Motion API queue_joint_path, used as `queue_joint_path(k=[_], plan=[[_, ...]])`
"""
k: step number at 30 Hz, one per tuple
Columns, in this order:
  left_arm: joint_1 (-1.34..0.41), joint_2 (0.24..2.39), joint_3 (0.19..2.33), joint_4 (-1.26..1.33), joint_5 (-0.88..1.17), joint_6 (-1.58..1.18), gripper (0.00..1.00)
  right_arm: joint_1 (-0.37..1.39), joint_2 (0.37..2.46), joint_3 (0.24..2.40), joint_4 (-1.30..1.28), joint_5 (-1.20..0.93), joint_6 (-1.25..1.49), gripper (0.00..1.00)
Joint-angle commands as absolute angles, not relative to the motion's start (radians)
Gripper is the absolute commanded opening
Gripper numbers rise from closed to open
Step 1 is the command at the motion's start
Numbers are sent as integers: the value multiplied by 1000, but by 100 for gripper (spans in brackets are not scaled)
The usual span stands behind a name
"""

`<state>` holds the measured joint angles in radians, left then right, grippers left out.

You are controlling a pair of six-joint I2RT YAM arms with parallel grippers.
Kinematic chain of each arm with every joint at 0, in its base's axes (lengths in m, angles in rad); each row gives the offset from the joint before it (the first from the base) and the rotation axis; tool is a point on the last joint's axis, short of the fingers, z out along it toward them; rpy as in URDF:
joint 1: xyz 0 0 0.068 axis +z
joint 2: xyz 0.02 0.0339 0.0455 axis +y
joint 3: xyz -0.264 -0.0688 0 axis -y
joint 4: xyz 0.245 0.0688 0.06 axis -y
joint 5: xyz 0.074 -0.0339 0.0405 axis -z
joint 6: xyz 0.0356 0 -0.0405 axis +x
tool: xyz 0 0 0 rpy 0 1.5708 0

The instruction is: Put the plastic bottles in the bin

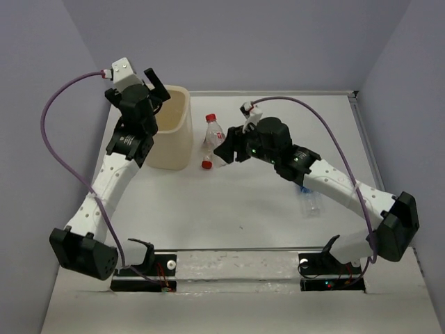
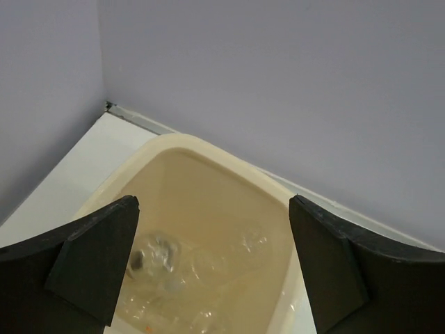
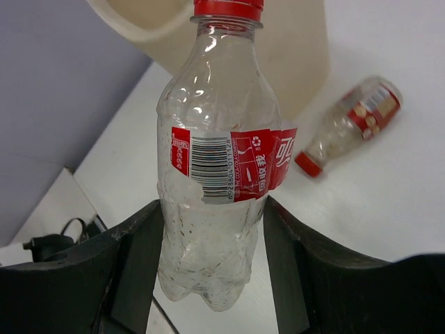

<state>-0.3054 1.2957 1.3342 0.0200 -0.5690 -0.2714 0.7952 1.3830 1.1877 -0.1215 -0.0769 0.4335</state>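
The bottle still hangs outside, so next I need to raise my right gripper outward and to the left in the top view, over the bin's opening [image 1: 171, 114] [image 3: 149, 10], and let the bottle go.
The cream bin [image 1: 174, 129] stands at the back left. My left gripper [image 1: 158, 89] hangs open and empty over its mouth. In the left wrist view the gripper [image 2: 212, 264] looks down into the bin [image 2: 229, 174], where clear crushed bottles [image 2: 163, 254] lie at the bottom. My right gripper [image 1: 222, 148] is right of the bin, shut on a clear red-capped, red-labelled bottle [image 1: 213, 132]. In the right wrist view its fingers [image 3: 212, 257] press the lower body of that bottle [image 3: 215, 139]. A second red-capped bottle [image 1: 206, 161] lies on the table beside it [image 3: 351, 122].
A clear bottle with a blue label [image 1: 310, 202] lies on the table under my right forearm. A purple cable [image 1: 52, 125] loops out from the left arm toward the left wall. The grey walls close in on the table's back and sides.
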Motion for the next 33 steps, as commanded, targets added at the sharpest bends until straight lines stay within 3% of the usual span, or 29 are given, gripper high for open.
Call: queue_joint_path(k=[1,8,16,18,20,24,29,31,32,33], plan=[[-302,1047,1270,6,-416,-357,99,813,1495,1396,-31,-149,358,24],[-302,758,1071,-92,-337,-416,99,833,1742,1819,-38,-193,305,23],[-302,542,867,-290,-264,-488,97,842,2198,2437,-141,-245,336,24],[-302,522,835,-308,-232,-505,96,842,2247,2494,-149,-255,351,33],[-302,500,783,-314,-200,-512,96,842,2279,2519,-150,-256,357,70],[-302,499,723,-301,-161,-502,95,842,2192,2395,-118,-249,328,84],[-305,547,706,-227,-46,-497,95,842,2027,2226,-109,-210,284,84],[-316,616,710,-172,6,-494,94,842,1900,2066,-78,-151,264,72],[-352,649,718,-151,27,-489,94,842,1850,1995,-66,-121,255,58],[-388,679,725,-143,11,-486,94,842,1741,1920,-52,-86,241,53]])
